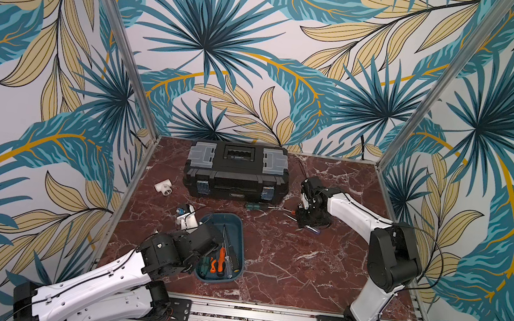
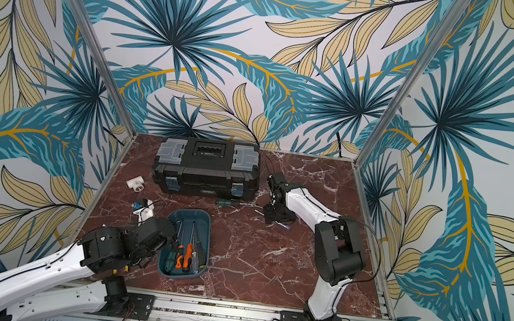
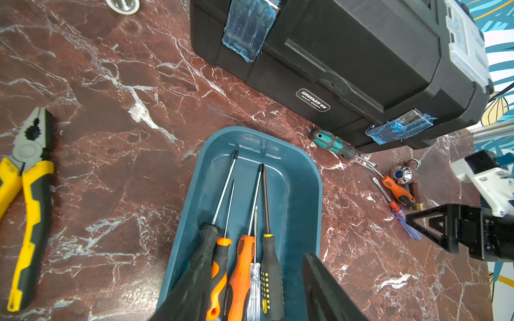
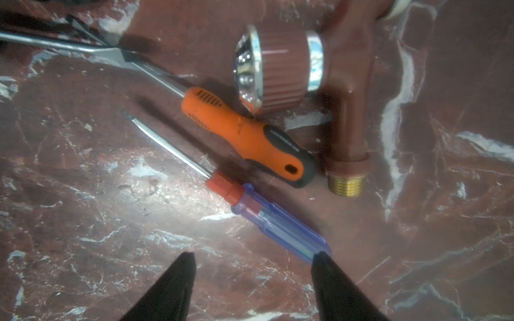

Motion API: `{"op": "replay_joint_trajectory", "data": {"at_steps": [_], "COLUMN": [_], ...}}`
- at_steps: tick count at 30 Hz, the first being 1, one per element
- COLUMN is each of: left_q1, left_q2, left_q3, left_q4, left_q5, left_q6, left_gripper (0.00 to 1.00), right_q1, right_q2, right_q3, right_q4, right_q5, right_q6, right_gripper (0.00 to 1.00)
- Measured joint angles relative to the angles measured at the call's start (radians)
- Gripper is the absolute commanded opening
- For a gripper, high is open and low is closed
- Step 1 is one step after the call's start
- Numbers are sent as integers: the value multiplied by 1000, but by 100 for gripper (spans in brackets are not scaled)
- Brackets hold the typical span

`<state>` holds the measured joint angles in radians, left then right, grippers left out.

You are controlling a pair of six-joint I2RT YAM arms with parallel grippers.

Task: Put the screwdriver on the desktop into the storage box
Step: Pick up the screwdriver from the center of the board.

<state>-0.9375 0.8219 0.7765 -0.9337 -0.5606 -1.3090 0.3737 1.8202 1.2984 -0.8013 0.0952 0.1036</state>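
Note:
The blue handle's red-collar end (image 4: pixel 252 210) lies below my right gripper and only the butt end sits by a finger, so next I will move down and shift toward it.
The teal storage box (image 1: pixel 226 215) (image 2: pixel 189 210) (image 3: pixel 250 132) lies on the desktop (image 1: pixel 301 273) with several screwdrivers in it. My left gripper (image 3: pixel 257 241) hangs open over its near end, and the handles lie loose between the fingers. Three screwdrivers lie on the desktop. The green-handled one (image 1: pixel 253 206) (image 3: pixel 332 143) is by the toolbox. An orange-handled one (image 4: pixel 244 136) (image 3: pixel 397 191) and a clear blue-handled one (image 4: pixel 281 225) (image 1: pixel 312 228) lie to the right of it. My right gripper (image 4: pixel 254 254) (image 1: pixel 306 220) is open just above the desktop, with one fingertip (image 4: pixel 319 257) at the blue handle's end.
A black toolbox (image 1: pixel 237 172) (image 2: pixel 206 165) stands shut at the back. A red-brown tap (image 4: pixel 347 111) lies right beside the orange handle. Yellow pliers (image 3: pixel 27 194) lie left of the storage box. A white pipe fitting (image 1: pixel 164 186) sits at the far left.

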Motion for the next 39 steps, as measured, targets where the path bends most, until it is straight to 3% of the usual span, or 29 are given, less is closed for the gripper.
{"op": "replay_joint_trajectory", "data": {"at_steps": [22,39], "left_q1": [11,26], "left_q2": [-5,-3], "left_q3": [-16,-21], "left_q4": [-5,3], "left_q5": [4,26], "left_q6": [-26,-26], "left_gripper": [57,57], "right_q1": [-2,68], "right_q2": [80,82], "right_q3": [19,13], "right_q4": [-4,-5], "right_q5": [-69,-59], "right_q6": [-67,-87], "right_gripper": [54,39]}}
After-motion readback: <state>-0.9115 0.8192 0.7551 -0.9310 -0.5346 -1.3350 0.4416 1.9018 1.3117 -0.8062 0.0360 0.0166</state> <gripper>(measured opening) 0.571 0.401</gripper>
